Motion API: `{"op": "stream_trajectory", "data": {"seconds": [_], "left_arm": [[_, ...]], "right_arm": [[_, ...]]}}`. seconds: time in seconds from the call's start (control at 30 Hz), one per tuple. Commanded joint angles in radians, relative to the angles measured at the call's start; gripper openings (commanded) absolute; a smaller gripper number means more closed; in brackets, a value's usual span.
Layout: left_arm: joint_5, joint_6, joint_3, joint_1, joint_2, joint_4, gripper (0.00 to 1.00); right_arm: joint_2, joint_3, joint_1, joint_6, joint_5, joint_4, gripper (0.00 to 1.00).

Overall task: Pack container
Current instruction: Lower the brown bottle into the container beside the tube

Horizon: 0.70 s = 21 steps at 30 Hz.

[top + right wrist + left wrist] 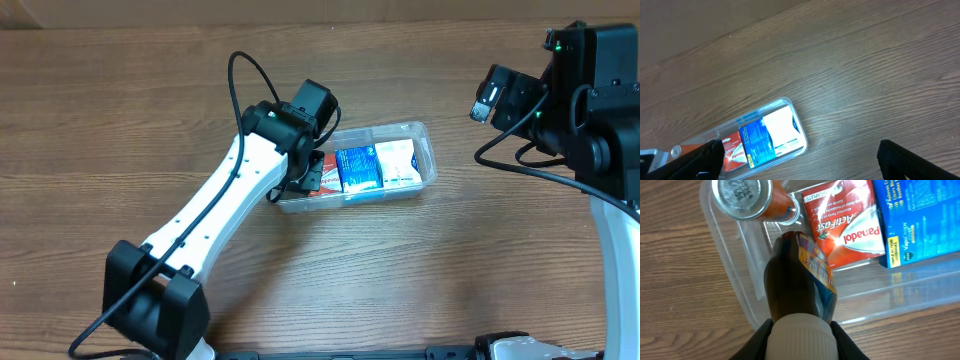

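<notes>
I will next move my left gripper down toward the gap beside the red Panadol box and let go of the white ribbed cap, since that free space is below the gripper.
The clear plastic container [428, 150] lies in the middle of the table. It holds a red Panadol box [850, 225], a blue box [357, 168] and a white box [398, 162]. My left gripper [801, 330] is shut on the white ribbed cap of a dark brown bottle [795, 280]. It holds the bottle over the container's left end, next to an orange bottle with a silver top [747, 197]. In the overhead view the left gripper [308, 172] covers that end. My right gripper [490, 100] is open and empty, raised to the right of the container [802, 142].
Bare wood table surrounds the container on all sides. The left arm reaches diagonally from the front left to the container. The right arm's black wrist and cables stand at the far right edge.
</notes>
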Motion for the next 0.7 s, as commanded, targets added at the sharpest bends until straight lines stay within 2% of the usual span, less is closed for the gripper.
{"op": "stream_trajectory", "data": {"seconds": [0.0,0.23,0.4,0.67], "left_arm": [[-0.020,-0.029,0.003,0.006,0.048,0.000,0.09],[-0.020,-0.040,0.003,0.016,0.082,0.005,0.13],[-0.020,-0.039,0.002,0.035,0.091,0.012,0.21],[-0.011,-0.027,0.002,0.043,0.091,0.026,0.21]], "right_arm": [[-0.001,0.008,0.000,0.000,0.008,0.003,1.00],[-0.001,0.008,0.000,0.000,0.008,0.003,1.00],[-0.001,0.008,0.000,0.000,0.008,0.003,1.00],[-0.001,0.008,0.000,0.000,0.008,0.003,1.00]]}}
